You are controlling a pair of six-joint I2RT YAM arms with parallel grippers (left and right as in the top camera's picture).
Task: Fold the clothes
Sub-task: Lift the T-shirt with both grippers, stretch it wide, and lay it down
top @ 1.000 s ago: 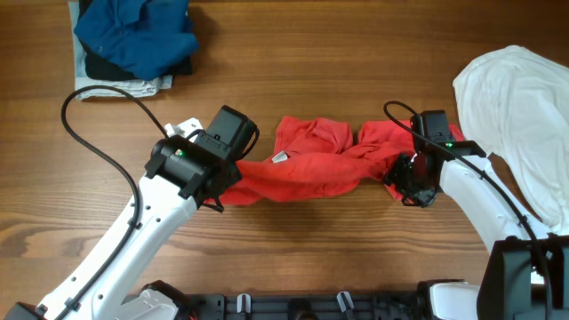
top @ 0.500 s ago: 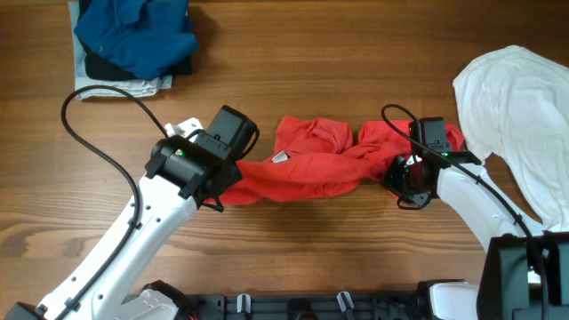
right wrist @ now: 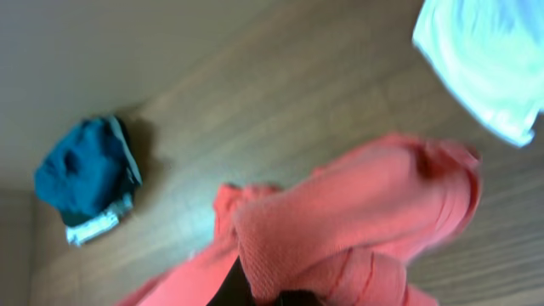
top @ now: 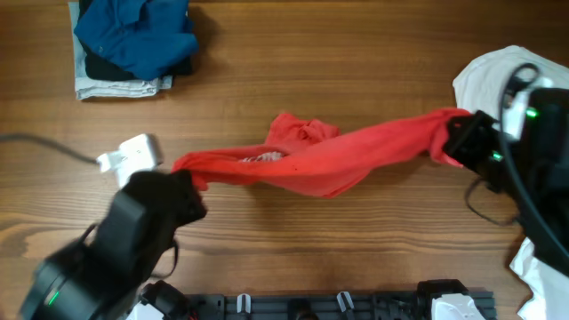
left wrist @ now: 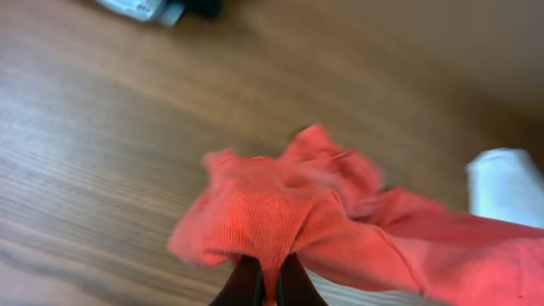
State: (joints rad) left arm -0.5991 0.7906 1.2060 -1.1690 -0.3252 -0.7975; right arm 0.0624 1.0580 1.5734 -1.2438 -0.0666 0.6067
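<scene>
I should lift the bunched red T-shirt with my left gripper, then lower it outward and release it flat, as clear wood (top: 238,55) beside the blue garment is outward of the gripper.
The red T-shirt (top: 320,156) hangs stretched in a band between both arms, lifted above the wooden table, with white lettering showing near its middle. My left gripper (top: 184,175) is shut on its left end; in the left wrist view the black fingers (left wrist: 248,285) pinch a fold of the red T-shirt (left wrist: 280,221). My right gripper (top: 455,135) is shut on the right end, where the red T-shirt (right wrist: 357,229) bunches over the jaws in the right wrist view. A white shirt (top: 520,89) lies crumpled at the right edge.
A blue garment (top: 135,34) lies on a folded pile at the back left, also the blue garment (right wrist: 81,174) in the right wrist view. The white camera on my left arm shows left of centre. The white shirt (left wrist: 506,187) shows in the left wrist view.
My right gripper has shut on the shirt's right end. Both arms have risen and pulled apart, and the bunched red shirt now hangs stretched between them.
</scene>
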